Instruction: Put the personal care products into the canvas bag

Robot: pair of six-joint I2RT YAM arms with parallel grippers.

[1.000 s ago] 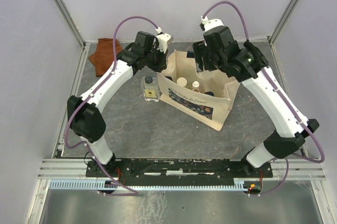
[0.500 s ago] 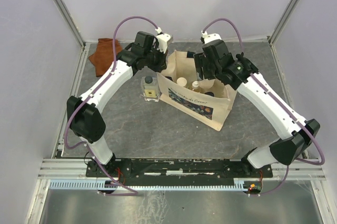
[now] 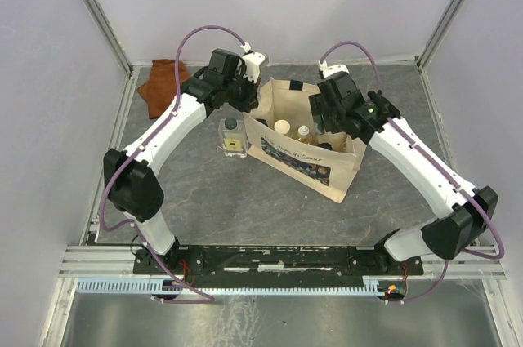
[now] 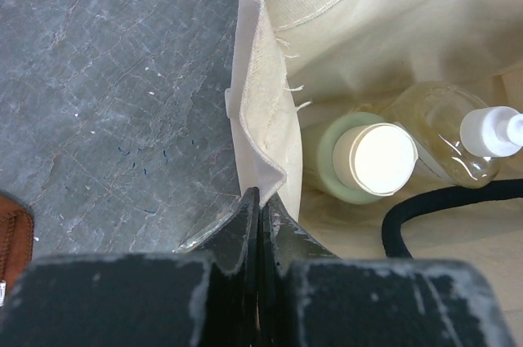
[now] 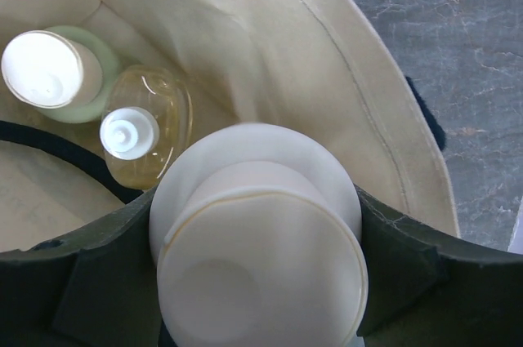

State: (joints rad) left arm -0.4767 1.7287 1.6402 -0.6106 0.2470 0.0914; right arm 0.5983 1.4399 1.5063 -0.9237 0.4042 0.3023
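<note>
My right gripper goes down deeper into the bag point(image 3: 315, 163) next and releases the cream bottle there, since the space beside the amber bottle lies below the gripper.
The canvas bag point(image 3: 315, 163) stands open mid-table. My left gripper point(image 3: 251, 95) is shut on its left rim point(image 4: 265, 118), holding the mouth open. My right gripper point(image 3: 325, 117) is shut on the cream cylinder bottle point(image 5: 257, 241) and holds it inside the bag's mouth, by the right wall. The olive-green bottle point(image 3: 282, 127) and the amber bottle point(image 3: 303, 132) stand inside the bag; both also show in the right wrist view, the green one point(image 5: 53, 69) and the amber one point(image 5: 147, 139). The clear square bottle point(image 3: 232, 136) with a dark cap stands on the table, left of the bag.
A rust-brown folded cloth point(image 3: 163, 82) lies at the back left corner. The bag's black handle point(image 4: 441, 200) loops inside the bag near the bottles. Metal frame posts and pale walls close in the table at the back and sides.
My right gripper has moved down and to the right with the cream bottle, into the bag's mouth. The left gripper has kept its hold on the rim.
</note>
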